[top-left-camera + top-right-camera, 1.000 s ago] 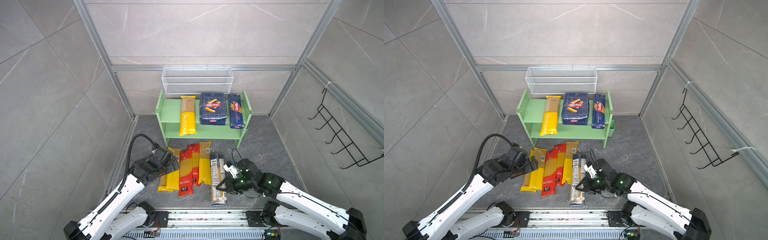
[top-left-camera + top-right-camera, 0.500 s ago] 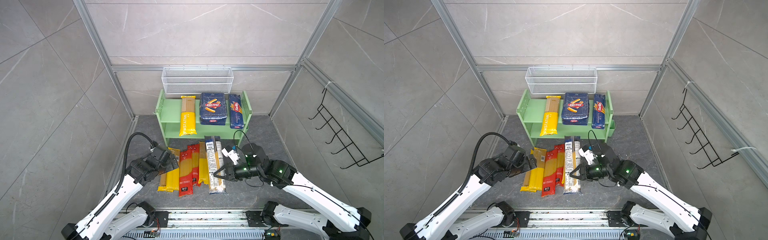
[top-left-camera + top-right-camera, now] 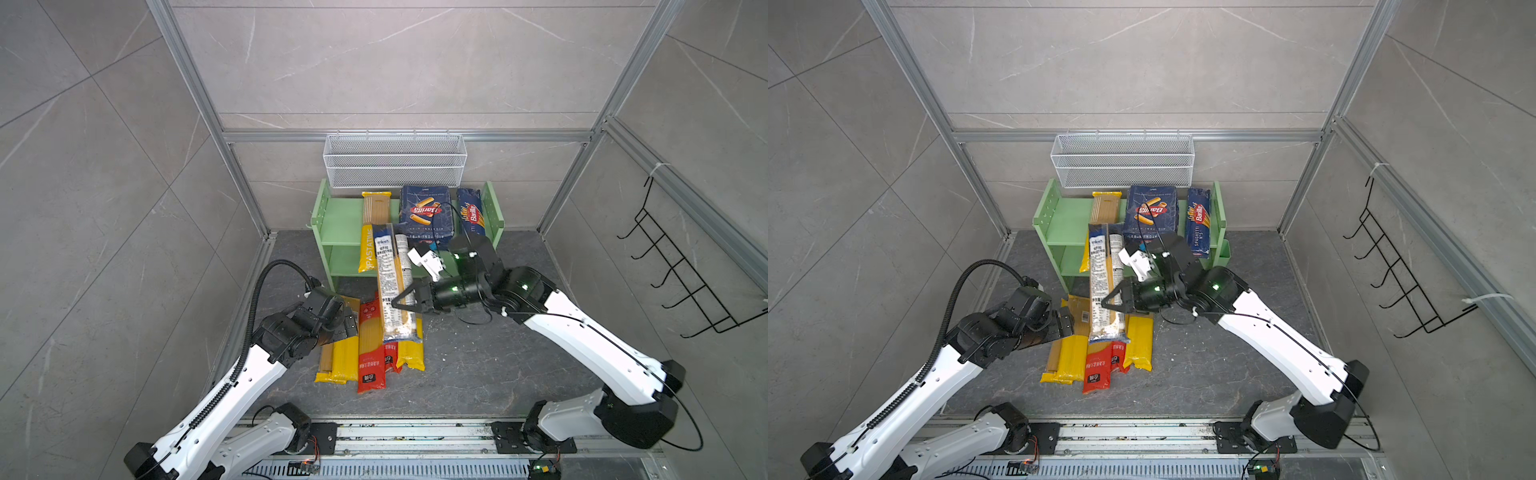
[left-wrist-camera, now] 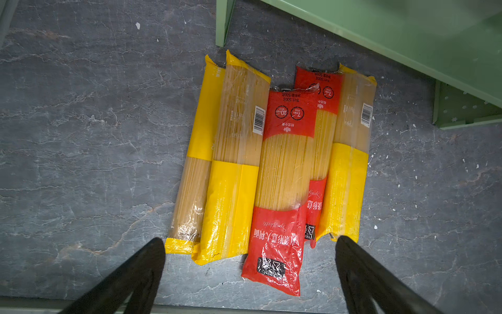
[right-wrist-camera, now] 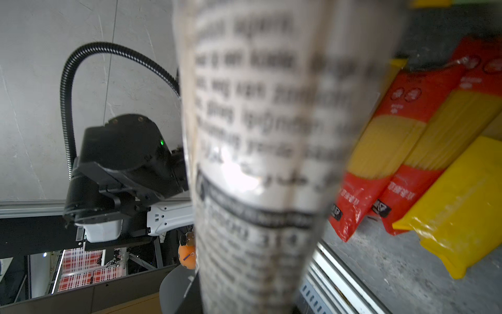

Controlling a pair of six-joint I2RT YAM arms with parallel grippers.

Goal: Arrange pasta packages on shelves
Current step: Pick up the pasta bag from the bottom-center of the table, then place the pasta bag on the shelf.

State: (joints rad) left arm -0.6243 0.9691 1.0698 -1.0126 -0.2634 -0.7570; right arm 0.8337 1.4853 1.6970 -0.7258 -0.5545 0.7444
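Observation:
My right gripper will next move outward over the empty part of the top board, lower the bag and let it go, because the top board's end beside the yellow pack (image 3: 374,208) is bare.
My right gripper (image 3: 401,303) is shut on a long clear bag with a printed label (image 3: 390,282), held in the air over the floor packs with its far end reaching the green shelves (image 3: 340,220). The bag fills the right wrist view (image 5: 260,163). A yellow pack (image 3: 374,208), a wide Barilla pack (image 3: 424,214) and a narrow one (image 3: 471,216) lie on the top board. Several yellow and red spaghetti bags (image 4: 282,168) lie side by side on the floor. My left gripper (image 4: 248,242) hangs open above their near ends, holding nothing.
A white wire mesh basket (image 3: 395,162) hangs on the back wall above the rack. A black wire hook rack (image 3: 681,266) is on the right wall. Aluminium posts frame the corners, and a metal rail (image 3: 415,432) runs along the front.
The right gripper has lifted the clear bag off the floor and carried it left and toward the rack, over the floor packs. The left arm has shifted only slightly.

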